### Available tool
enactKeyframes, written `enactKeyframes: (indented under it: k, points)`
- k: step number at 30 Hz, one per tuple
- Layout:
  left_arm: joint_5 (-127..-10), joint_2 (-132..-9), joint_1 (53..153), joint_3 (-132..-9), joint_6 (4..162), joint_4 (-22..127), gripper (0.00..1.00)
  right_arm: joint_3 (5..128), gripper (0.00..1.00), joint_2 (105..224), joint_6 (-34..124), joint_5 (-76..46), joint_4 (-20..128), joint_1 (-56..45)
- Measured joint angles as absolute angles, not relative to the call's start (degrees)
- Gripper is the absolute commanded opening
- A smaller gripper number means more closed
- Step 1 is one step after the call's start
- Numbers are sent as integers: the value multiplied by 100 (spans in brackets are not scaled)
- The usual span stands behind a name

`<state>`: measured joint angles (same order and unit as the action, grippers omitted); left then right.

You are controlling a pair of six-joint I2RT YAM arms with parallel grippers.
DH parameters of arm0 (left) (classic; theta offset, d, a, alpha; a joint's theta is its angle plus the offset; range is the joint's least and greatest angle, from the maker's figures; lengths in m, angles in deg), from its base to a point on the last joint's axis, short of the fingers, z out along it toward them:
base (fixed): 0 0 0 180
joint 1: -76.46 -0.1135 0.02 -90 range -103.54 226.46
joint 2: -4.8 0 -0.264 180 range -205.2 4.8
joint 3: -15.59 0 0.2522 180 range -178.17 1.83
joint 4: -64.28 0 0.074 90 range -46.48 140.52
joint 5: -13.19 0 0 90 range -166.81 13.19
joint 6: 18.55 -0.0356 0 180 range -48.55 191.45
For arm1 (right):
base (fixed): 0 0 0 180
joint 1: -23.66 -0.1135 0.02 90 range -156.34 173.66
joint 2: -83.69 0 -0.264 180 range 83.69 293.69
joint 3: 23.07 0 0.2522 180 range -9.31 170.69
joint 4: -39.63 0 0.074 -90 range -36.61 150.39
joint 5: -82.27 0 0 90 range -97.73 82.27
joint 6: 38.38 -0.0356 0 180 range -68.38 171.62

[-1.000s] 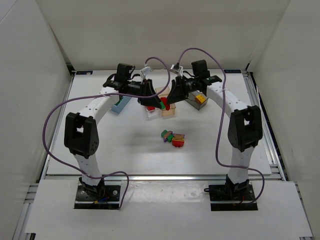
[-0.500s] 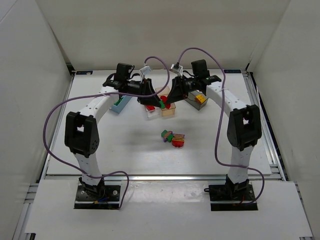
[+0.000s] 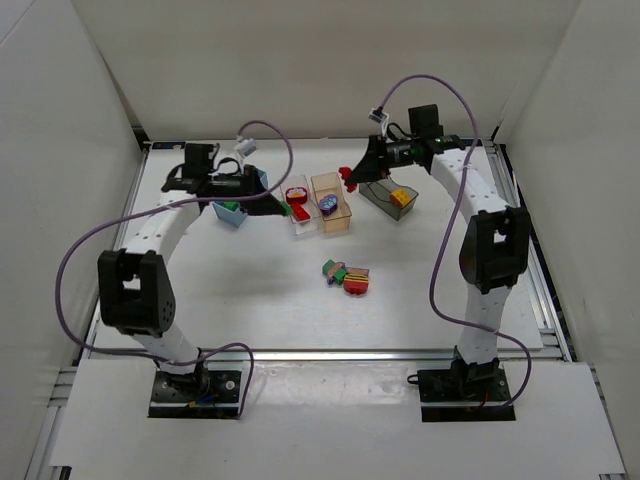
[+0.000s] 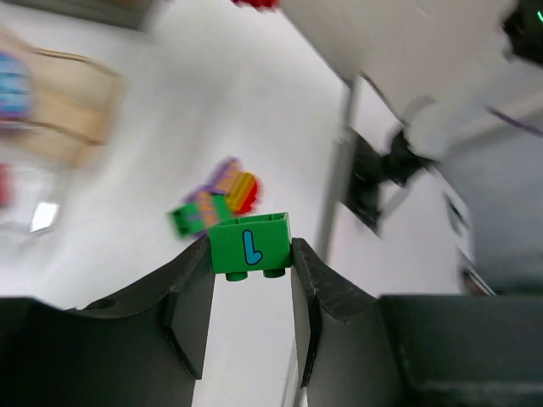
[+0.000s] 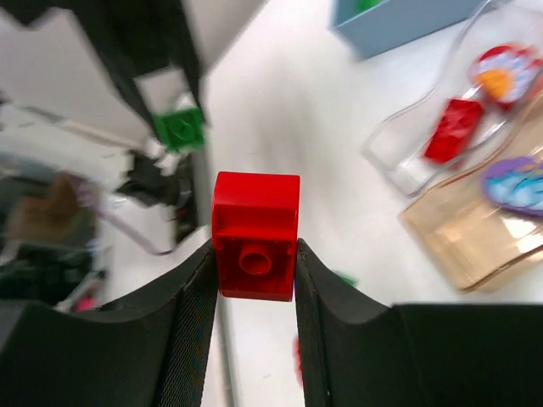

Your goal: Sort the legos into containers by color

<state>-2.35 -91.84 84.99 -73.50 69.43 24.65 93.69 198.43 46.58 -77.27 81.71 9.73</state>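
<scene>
The robot's right gripper should next go down past the peach bin and over the red pieces of the clear bin, since they are below the gripper and to its left in the top view.
My left gripper is shut on a green lego with a blue "L", held above the table between the light blue bin and the clear bin. My right gripper is shut on a red lego, held in the air between the peach bin and the grey bin. The clear bin holds red pieces. The peach bin holds a purple piece. The light blue bin holds a green brick, the grey bin a yellow one. A small pile of mixed legos lies mid-table.
The four bins stand in a row at the back of the table. White walls enclose the table on the left, back and right. The arms' purple cables loop above the table.
Both grippers were close together over the clear and peach bins. The left arm has swung left with the green lego; the right arm has drawn back right with the red lego.
</scene>
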Motion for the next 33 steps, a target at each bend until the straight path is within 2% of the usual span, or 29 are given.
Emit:
enactKeyframes:
  k: [4, 9, 16, 20, 21, 22, 24, 25, 33]
  points:
    - [-1328, -8572, 7938, -7382, 7290, 2478, 10, 10291, 0, 20256, 4802, -6630, 8389, 520]
    - [-2819, -8251, 7741, -7544, 7474, 2349, 10, 11190, 0, 20911, 4896, -5133, 8527, -245]
    - [-4065, -8198, 7669, -7597, 7515, 2170, 10, 11336, 0, 21602, 5113, -3878, 8713, -815]
    - [-4379, -8200, 7566, -7636, 7513, 2067, 10, 11353, 5, 21897, 5242, -3544, 8776, -837]
    - [-4425, -8200, 7542, -7660, 7509, 2050, 10, 11382, 8, 21967, 5283, -3476, 8796, -828]
    - [-4469, -8200, 7522, -7680, 7506, 2050, 10, 11428, 19, 22033, 5327, -3434, 8807, -822]
    - [-4535, -8200, 7505, -7710, 7491, 2052, 10, 11487, 29, 22138, 5397, -3345, 8807, -817]
    - [-4559, -8203, 7507, -7717, 7485, 2052, 10, 11520, 40, 22175, 5429, -3332, 8822, -817]
    - [-4642, -8522, 7507, -7955, 7336, 2050, 10, 11616, 74, 22214, 5672, -3517, 8846, -828]
